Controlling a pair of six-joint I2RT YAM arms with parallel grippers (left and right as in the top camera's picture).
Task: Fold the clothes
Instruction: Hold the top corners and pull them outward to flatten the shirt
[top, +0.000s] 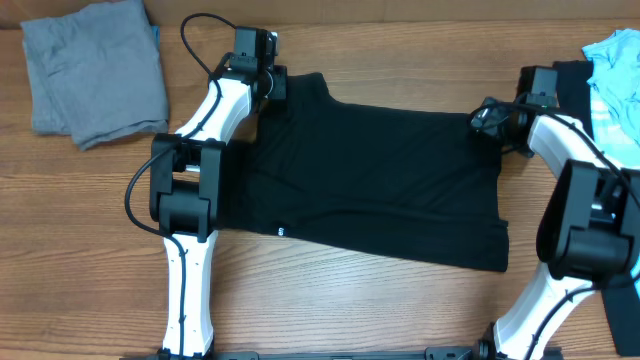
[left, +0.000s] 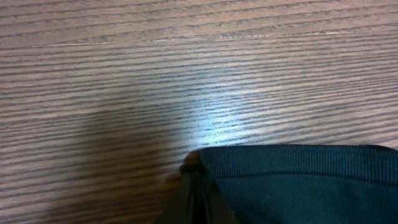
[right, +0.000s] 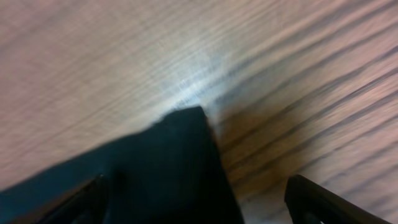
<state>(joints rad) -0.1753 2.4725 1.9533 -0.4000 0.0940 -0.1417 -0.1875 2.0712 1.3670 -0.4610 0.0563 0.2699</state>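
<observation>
I need to lower my right gripper further over the pointed corner of black cloth (right: 168, 162) between its open fingers and then close both fingers on it.
The clothes in play are a black T-shirt (top: 380, 180) lying spread flat across the middle of the wooden table. My left gripper (top: 272, 84) is at the shirt's far left corner. In the left wrist view its fingers (left: 196, 186) are shut on the ribbed edge of the fabric (left: 298, 180). My right gripper (top: 490, 118) sits at the far right corner. In the right wrist view it (right: 199, 202) stands wide open, with a pointed corner of the black cloth (right: 168, 162) lying between its fingers and touching neither.
A folded grey garment (top: 95, 70) lies at the far left of the table. A light blue garment (top: 615, 75) rests on dark cloth (top: 570, 95) at the far right edge, close behind the right arm.
</observation>
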